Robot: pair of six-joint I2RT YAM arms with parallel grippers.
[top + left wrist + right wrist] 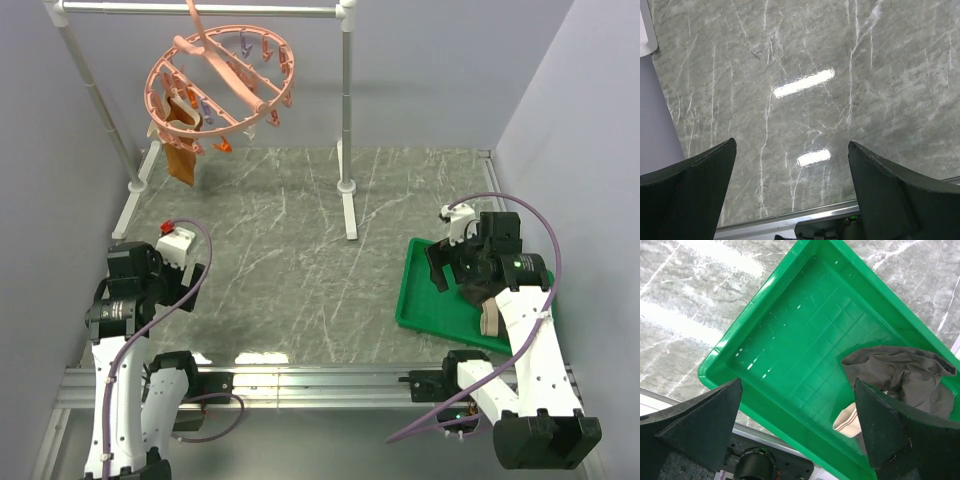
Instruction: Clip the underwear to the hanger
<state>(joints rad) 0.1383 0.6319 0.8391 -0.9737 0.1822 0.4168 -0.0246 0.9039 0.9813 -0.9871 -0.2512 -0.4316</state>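
The right gripper will next reach down and to the right in the top view onto the underwear's light tan waistband (489, 318) (847, 421), because that waistband lies uncovered beside the dark cloth.
The underwear (907, 374), dark olive-brown cloth with a light tan waistband (847, 421), lies bunched in the near right corner of a green tray (800, 325). In the top view only a bit of its tan band (492, 318) shows under my right arm. My right gripper (797, 390) is open and empty, hovering above the tray (412, 290) just left of the cloth; it also shows in the top view (450, 266). The pink hanger (220, 85) hangs from the rack at the far left. My left gripper (791, 145) is open and empty over bare table at the near left (180, 270).
A small orange-brown garment (181, 152) hangs clipped to the ring's left side. The white-grey pipe rack (346, 120) stands at the back, its feet on the marble table (290, 270). Walls close in left and right. A metal rail (300, 385) runs along the near edge.
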